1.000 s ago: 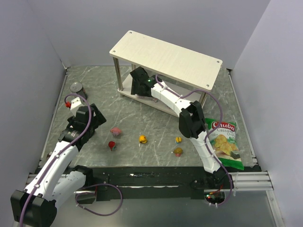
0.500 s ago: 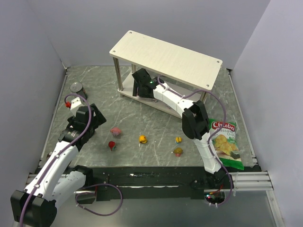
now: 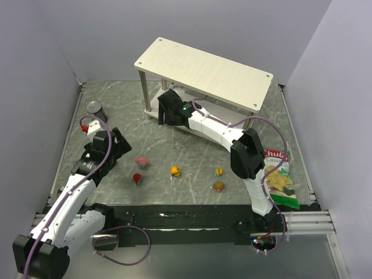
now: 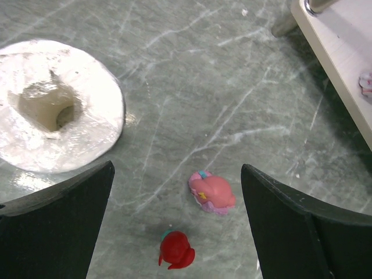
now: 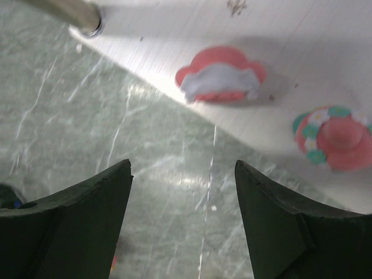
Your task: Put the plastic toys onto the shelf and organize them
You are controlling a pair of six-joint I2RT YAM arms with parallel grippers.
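The left gripper moves down and to the right in the top view onto the pink toy (image 3: 141, 160) next, as it lies below and beside the gripper, still off the shelf.
The shelf (image 3: 203, 70) stands at the back of the table. On its lower board (image 5: 302, 35), two pink-and-white plastic toys (image 5: 220, 75) (image 5: 332, 135) lie side by side. My right gripper (image 3: 164, 112) (image 5: 183, 163) hovers open over the table just off that board's front left corner, with nothing between its fingers. My left gripper (image 3: 118, 146) (image 4: 177, 167) is wide open above a pink toy (image 4: 211, 192) (image 3: 141, 160) and a red toy (image 4: 176, 250) (image 3: 138, 178). Three more toys lie on the table: orange-yellow (image 3: 175, 171), yellow-blue (image 3: 218, 171) and brown-pink (image 3: 218, 186).
A metal can (image 3: 93, 108) stands at the far left with a small red thing (image 3: 85, 127) beside it. A green chips bag (image 3: 278, 177) lies at the right by the right arm. A white round shape (image 4: 55, 104) shows left of my left fingers. Grey walls enclose the table.
My right gripper has drawn back out from under the shelf toward the front left, and its jaws have spread a little. The left arm and the loose toys have not moved.
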